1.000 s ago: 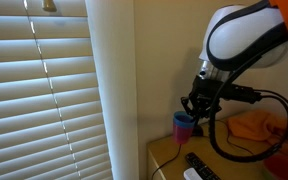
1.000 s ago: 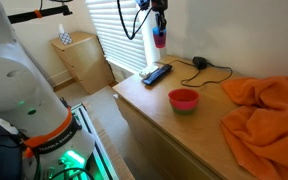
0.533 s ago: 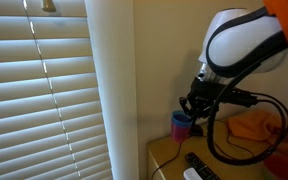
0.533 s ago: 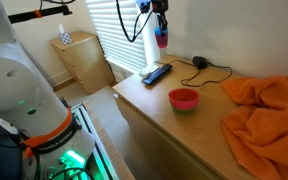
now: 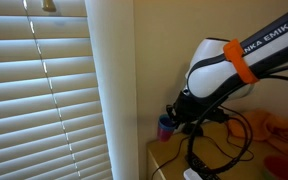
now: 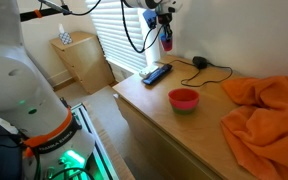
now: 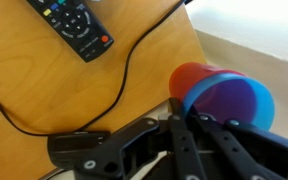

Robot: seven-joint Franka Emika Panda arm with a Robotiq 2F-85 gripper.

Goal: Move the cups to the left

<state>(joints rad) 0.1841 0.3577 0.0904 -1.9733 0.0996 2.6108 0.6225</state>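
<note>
The nested cups still hang in the air, so my gripper will next lower them onto the table's far corner by the wall (image 6: 167,61) and release the cups' rim.
A blue cup (image 7: 231,103) nested with a red cup (image 7: 192,77) is held in my gripper (image 7: 176,128), which is shut on their rim. In both exterior views the cups (image 5: 167,127) (image 6: 167,41) hang in the air above the far corner of the wooden table (image 6: 149,112), close to the wall and the window blinds. The gripper (image 6: 165,22) is above the cups. In the wrist view the cups hang over the table's edge, partly beyond it.
A black remote control (image 7: 72,25) (image 6: 156,73) lies on the table near the corner, with a black cable (image 7: 134,60) (image 6: 200,64) beside it. A red bowl (image 6: 184,99) and an orange cloth (image 6: 266,112) lie further along. Blinds (image 5: 34,95) cover the window.
The arm has swung with the cups still held. In one exterior view the cups moved left, closer to the blinds and the wall corner.
</note>
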